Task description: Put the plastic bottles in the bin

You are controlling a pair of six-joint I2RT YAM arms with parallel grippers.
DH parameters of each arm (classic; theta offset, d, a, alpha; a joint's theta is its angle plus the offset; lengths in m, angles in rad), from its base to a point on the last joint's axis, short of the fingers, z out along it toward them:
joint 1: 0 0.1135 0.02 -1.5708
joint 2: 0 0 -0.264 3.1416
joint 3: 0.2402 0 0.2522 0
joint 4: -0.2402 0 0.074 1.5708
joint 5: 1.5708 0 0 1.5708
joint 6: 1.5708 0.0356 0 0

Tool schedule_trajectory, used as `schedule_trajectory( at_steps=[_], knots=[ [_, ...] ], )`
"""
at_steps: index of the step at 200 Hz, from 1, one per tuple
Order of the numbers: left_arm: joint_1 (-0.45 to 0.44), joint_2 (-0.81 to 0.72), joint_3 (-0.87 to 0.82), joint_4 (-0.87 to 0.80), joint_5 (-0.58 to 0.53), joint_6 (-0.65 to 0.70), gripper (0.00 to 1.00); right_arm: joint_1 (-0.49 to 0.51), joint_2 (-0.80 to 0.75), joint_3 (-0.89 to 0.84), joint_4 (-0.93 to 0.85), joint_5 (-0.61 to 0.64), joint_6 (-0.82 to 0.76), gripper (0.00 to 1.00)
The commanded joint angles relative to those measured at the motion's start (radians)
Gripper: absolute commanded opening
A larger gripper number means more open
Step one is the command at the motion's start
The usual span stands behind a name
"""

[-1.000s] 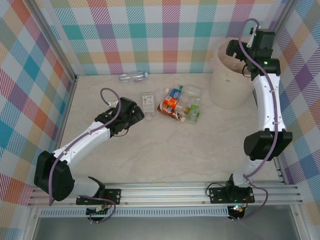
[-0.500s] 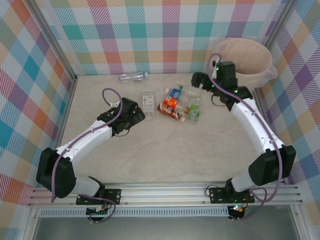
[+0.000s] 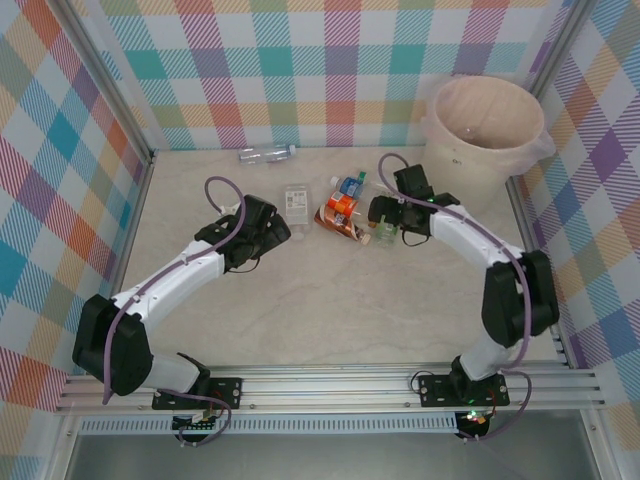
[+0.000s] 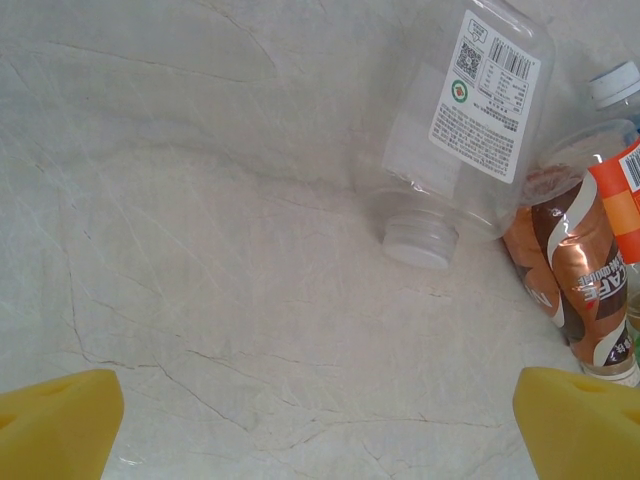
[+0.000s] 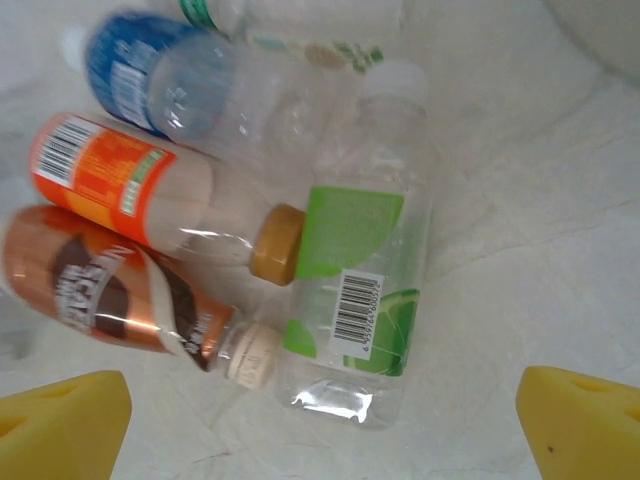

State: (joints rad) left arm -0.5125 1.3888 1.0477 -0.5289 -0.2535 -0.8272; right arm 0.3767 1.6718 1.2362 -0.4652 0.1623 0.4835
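The right gripper comes down onto the green-label bottle below it next, then closes its yellow fingers across the bottle's label.
Several plastic bottles [image 3: 350, 208] lie in a cluster at mid-table. My right gripper [image 3: 383, 215] hangs open just above the cluster's right side. In the right wrist view a green-label bottle [image 5: 360, 290] lies between the yellow pads [image 5: 65, 420], untouched, with an orange-label bottle [image 5: 130, 190], a brown one [image 5: 100, 280] and a blue-label one [image 5: 140, 75] to its left. My left gripper [image 3: 278, 230] is open and low, just left of a clear square bottle [image 3: 296, 198]. That bottle [image 4: 470, 130] lies ahead of the left pads [image 4: 580, 430]. The bin [image 3: 470, 165] stands at the back right.
One more clear bottle [image 3: 268, 153] lies alone against the back wall. Checked walls enclose the table on three sides. Bare marbled tabletop [image 3: 330, 300] stretches between the bottle cluster and the arm bases.
My right arm has swung from over the bin down and left to the bottle cluster. The left arm has hardly moved.
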Motion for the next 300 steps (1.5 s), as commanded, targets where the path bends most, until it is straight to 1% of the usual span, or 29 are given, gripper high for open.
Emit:
schedule_trajectory(
  at_steps=[1, 10, 18, 50, 83, 123, 144, 161, 185, 210, 266, 300],
  knots=[
    [0.014, 0.020, 0.008, -0.017, 0.005, -0.026, 1.00, 0.030, 0.072, 0.046, -0.052, 0.034, 0.014, 0.92],
    [0.014, 0.023, 0.010, -0.019, 0.007, -0.025, 1.00, 0.031, 0.086, 0.043, -0.043, 0.036, 0.027, 0.86],
    [0.014, 0.025, 0.011, -0.020, 0.009, -0.026, 1.00, 0.031, 0.094, 0.037, -0.029, 0.033, 0.034, 0.83],
    [0.014, 0.032, 0.017, -0.026, 0.010, -0.022, 1.00, 0.031, 0.150, 0.045, -0.016, 0.039, 0.033, 0.82],
    [0.014, 0.036, 0.021, -0.033, 0.007, -0.020, 1.00, 0.031, 0.203, 0.049, -0.025, 0.095, 0.042, 0.78],
    [0.014, 0.051, 0.029, -0.035, 0.012, -0.019, 1.00, 0.029, 0.237, 0.049, 0.028, 0.095, 0.009, 0.76],
    [0.014, 0.062, 0.031, -0.035, 0.018, -0.021, 1.00, 0.028, 0.265, 0.057, 0.059, 0.105, 0.004, 0.73],
    [0.014, 0.067, 0.031, -0.031, 0.019, -0.021, 1.00, 0.028, 0.291, 0.065, 0.070, 0.117, 0.000, 0.72],
    [0.014, 0.069, 0.027, -0.033, 0.019, -0.024, 1.00, 0.028, 0.313, 0.075, 0.070, 0.101, -0.017, 0.71],
    [0.014, 0.069, 0.023, -0.032, 0.013, -0.027, 1.00, 0.028, 0.294, 0.042, 0.095, 0.108, -0.020, 0.66],
    [0.014, 0.085, 0.028, -0.026, 0.025, -0.026, 1.00, 0.028, 0.178, -0.033, 0.134, 0.124, -0.069, 0.55],
    [0.014, 0.087, 0.027, -0.023, 0.025, -0.027, 1.00, 0.031, 0.088, -0.093, 0.180, 0.125, -0.103, 0.53]
  ],
)
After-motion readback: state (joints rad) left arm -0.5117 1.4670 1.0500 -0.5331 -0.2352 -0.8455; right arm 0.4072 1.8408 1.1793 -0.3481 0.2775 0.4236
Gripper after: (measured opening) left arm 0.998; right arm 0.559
